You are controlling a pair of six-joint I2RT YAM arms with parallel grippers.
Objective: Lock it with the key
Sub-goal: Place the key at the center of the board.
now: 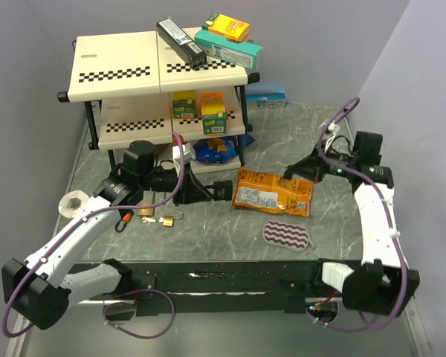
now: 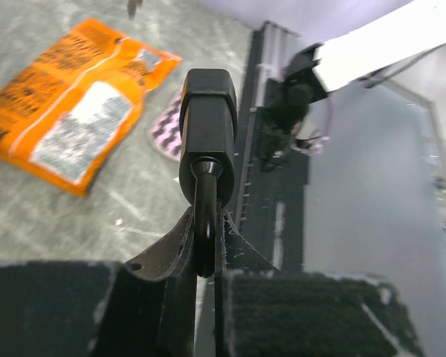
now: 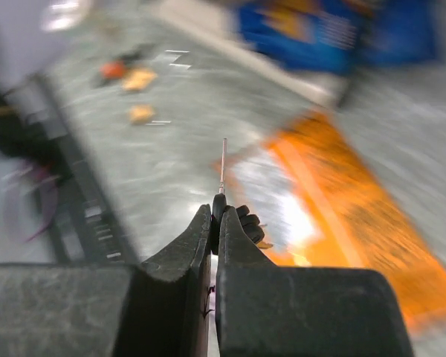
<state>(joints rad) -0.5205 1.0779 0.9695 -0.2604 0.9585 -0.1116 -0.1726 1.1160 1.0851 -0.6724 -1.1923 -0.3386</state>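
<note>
The far corner of the tabletop is bare, so my right gripper will next move outward, away from the orange bag, and go down there to let go of the key.
My left gripper (image 1: 199,192) is shut on the shackle of a black padlock (image 1: 221,188) and holds it above the table, left of the orange bag. In the left wrist view the padlock body (image 2: 207,119) sticks out past the closed gripper (image 2: 206,227), with the shackle pinched between the fingers. My right gripper (image 1: 292,172) is shut on a key with a black head. In the right wrist view the key (image 3: 223,167) points its thin metal blade forward from the gripper (image 3: 216,217). The key and the padlock are well apart.
An orange snack bag (image 1: 273,192) lies between the grippers, with a striped pad (image 1: 287,236) in front of it. Two brass padlocks (image 1: 167,220) and an orange padlock with a black shackle (image 1: 124,220) lie at the left near a tape roll (image 1: 76,202). A shelf rack (image 1: 160,82) with boxes stands behind.
</note>
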